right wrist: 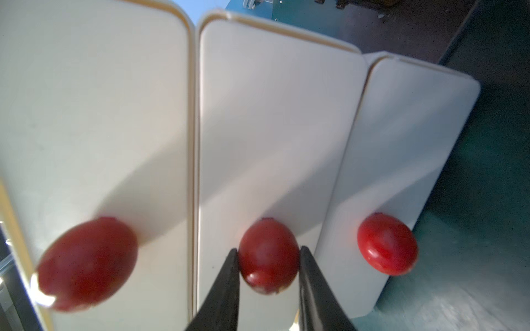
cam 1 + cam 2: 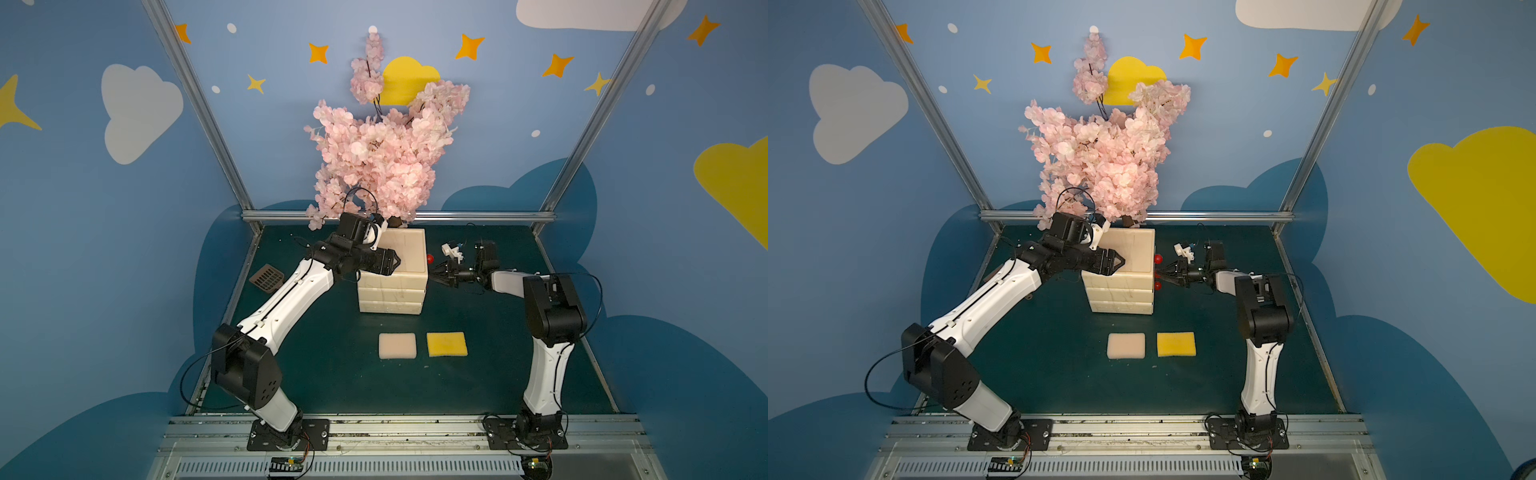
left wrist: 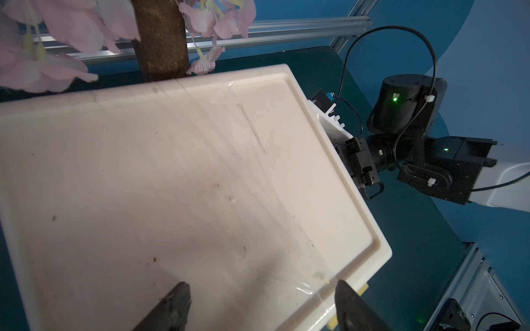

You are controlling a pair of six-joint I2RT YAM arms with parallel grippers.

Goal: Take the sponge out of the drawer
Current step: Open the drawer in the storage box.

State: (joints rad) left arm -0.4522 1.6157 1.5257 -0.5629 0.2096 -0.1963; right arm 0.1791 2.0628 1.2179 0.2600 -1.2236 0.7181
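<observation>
The middle drawer is still closed, so my right gripper will next pull its knob away from the cream unit, over the bare mat [image 2: 472,298], and release it.
A cream unit of three stacked drawers [image 2: 392,286] [image 2: 1121,291] stands at the back middle of the mat, its red knobs facing right. All the drawer fronts look closed, and the sponges are in plain sight. My right gripper [image 1: 269,250] [image 2: 1158,274] reaches in from the right, and its fingertips [image 1: 229,263] press both sides of the middle drawer's knob [image 1: 266,269]. The top knob [image 1: 86,263] and the bottom knob [image 1: 387,243] are free. My left gripper [image 3: 262,283] [image 2: 397,261] lies open over the unit's flat top [image 3: 172,172], holding nothing.
A pink blossom tree [image 2: 386,158] rises right behind the unit, its trunk [image 3: 160,40] close to my left wrist. A beige sponge [image 2: 397,345] and a yellow one [image 2: 446,344] lie on the mat in front. A brown grate [image 2: 267,277] lies at the left.
</observation>
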